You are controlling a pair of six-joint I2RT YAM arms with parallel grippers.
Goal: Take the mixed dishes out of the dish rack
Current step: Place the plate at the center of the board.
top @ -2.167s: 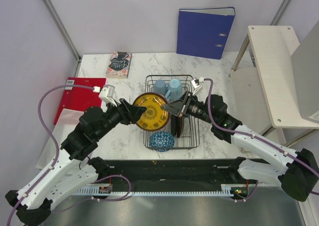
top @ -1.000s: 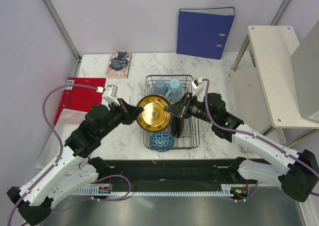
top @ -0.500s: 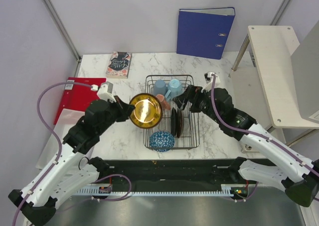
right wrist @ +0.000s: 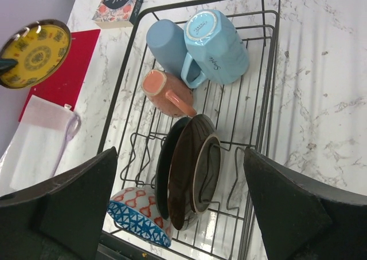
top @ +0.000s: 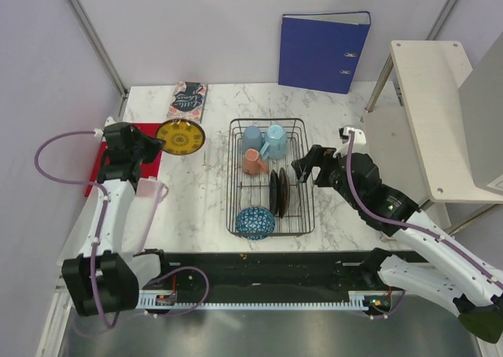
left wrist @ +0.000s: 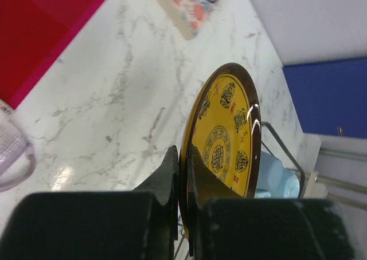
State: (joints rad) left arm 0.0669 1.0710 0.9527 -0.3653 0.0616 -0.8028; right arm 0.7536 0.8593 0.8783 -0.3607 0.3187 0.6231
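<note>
The left gripper goes down next and releases the plate (top: 180, 137) on the bare marble, which lies clear below between the red folder and the rack.
The yellow-and-dark-brown plate (top: 180, 137) is out of the dish rack (top: 233, 176), over the marble left of it. My left gripper (top: 149, 143) is shut on the plate's (left wrist: 226, 134) rim, its fingers (left wrist: 166, 168) pinching the edge. In the rack (right wrist: 269, 71) stay two blue mugs (right wrist: 215, 42), a salmon cup (right wrist: 163, 88), black dishes (right wrist: 192, 168) standing on edge and the blue net-patterned bowl (right wrist: 137, 217). My right gripper (top: 302, 168) hangs open and empty above the rack's right side, its jaws wide apart over the black dishes (top: 277, 192).
A red folder (top: 118, 149) lies at the table's left under the left arm, with a white clear pouch (top: 149, 190) near it. A book (top: 187, 101) lies at the back left. A blue binder (top: 323, 50) leans on the back wall. A white side table (top: 436, 113) stands on the right.
The right gripper let go of the plate, opened wide and drew back to the right. The left arm swung the plate out of the rack, leftward toward the red folder.
</note>
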